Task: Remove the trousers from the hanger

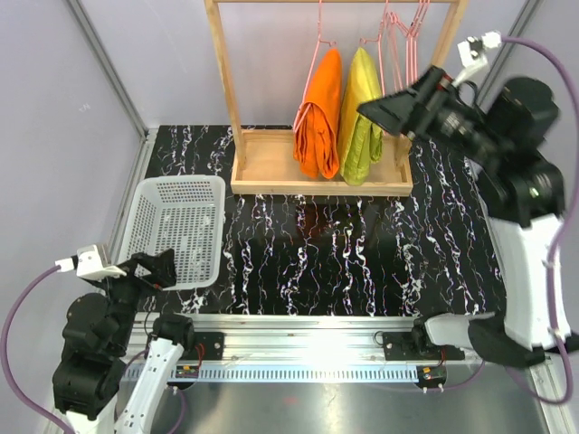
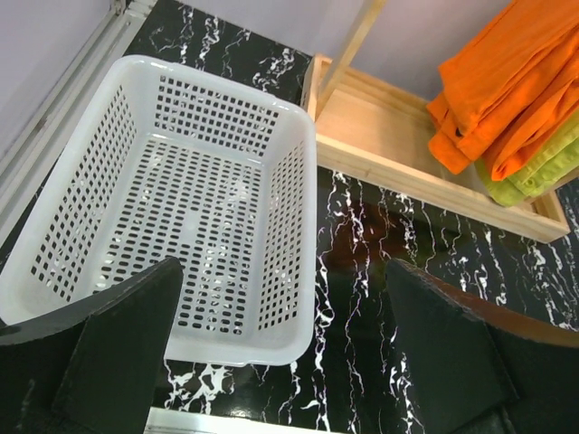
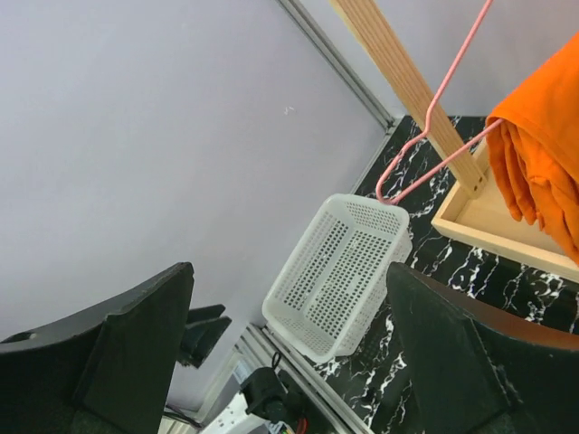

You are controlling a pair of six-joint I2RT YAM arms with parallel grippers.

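The sloping hanger wire (image 1: pixel 311 76) (image 3: pixel 458 60) by the orange trousers lies left of my right gripper in the top view, so next the gripper needs to turn outward and across onto it.
The orange trousers (image 1: pixel 318 113) hang folded over a pink wire hanger (image 1: pixel 315 47) on the wooden rack (image 1: pixel 317 176). They also show in the left wrist view (image 2: pixel 507 86) and the right wrist view (image 3: pixel 543 154), where the hanger (image 3: pixel 434 145) runs past the rack post. My right gripper (image 1: pixel 380 110) is open and empty, raised high just right of the garments. My left gripper (image 1: pixel 163 268) is open and empty, low over the near edge of the white basket (image 1: pixel 176 226).
Yellow-green trousers (image 1: pixel 360 117) hang right of the orange ones on their own pink hanger. Several empty pink hangers (image 1: pixel 403 36) hang at the rack's right end. The basket (image 2: pixel 172 199) is empty. Grey walls close the back and left.
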